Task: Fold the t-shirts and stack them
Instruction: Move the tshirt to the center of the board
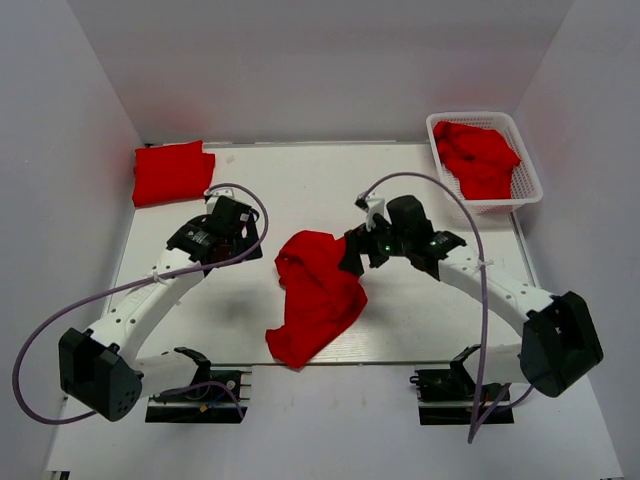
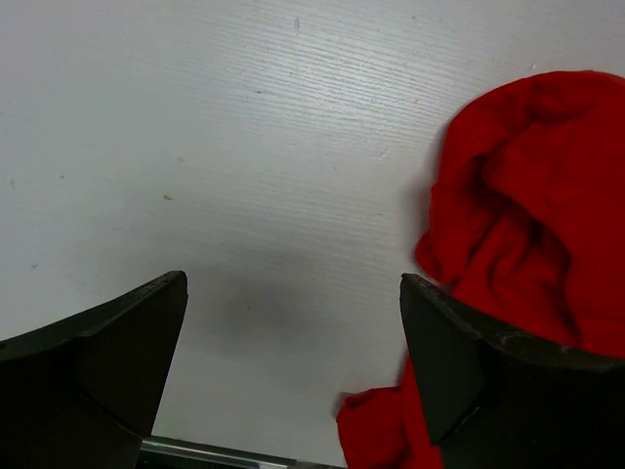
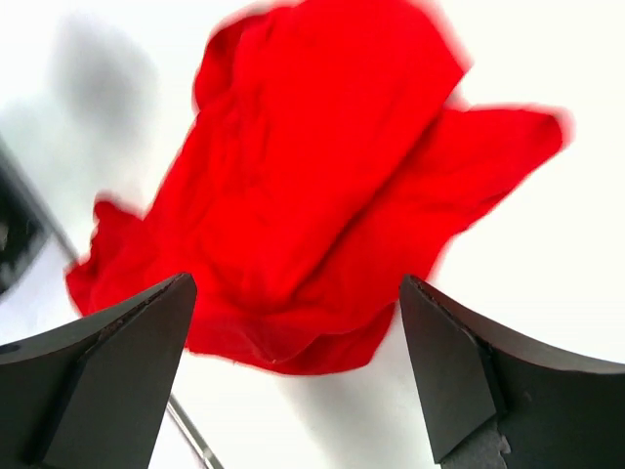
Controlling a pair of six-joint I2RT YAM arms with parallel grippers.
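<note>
Next, my left gripper shifts across from bare table and lowers onto the t-shirt's bunched edge (image 1: 283, 267) (image 2: 447, 227), which lies below it, to its right in the top view.
A crumpled red t-shirt (image 1: 315, 297) lies in a heap on the table's middle, near the front edge. It also shows in the left wrist view (image 2: 527, 254) and in the right wrist view (image 3: 312, 186). My right gripper (image 1: 352, 255) is open and empty, at the shirt's upper right edge; its jaws (image 3: 293, 391) stand wide over the hem. My left gripper (image 1: 238, 222) is open and empty, left of the shirt, over bare table (image 2: 293, 381). A folded red t-shirt (image 1: 172, 172) lies at the back left. More red shirts (image 1: 478, 158) fill the basket.
A white lattice basket (image 1: 530, 170) stands at the back right corner. White walls enclose the table on three sides. Purple cables loop from both arms. The table's metal front edge (image 2: 215, 454) runs well in front of the left gripper.
</note>
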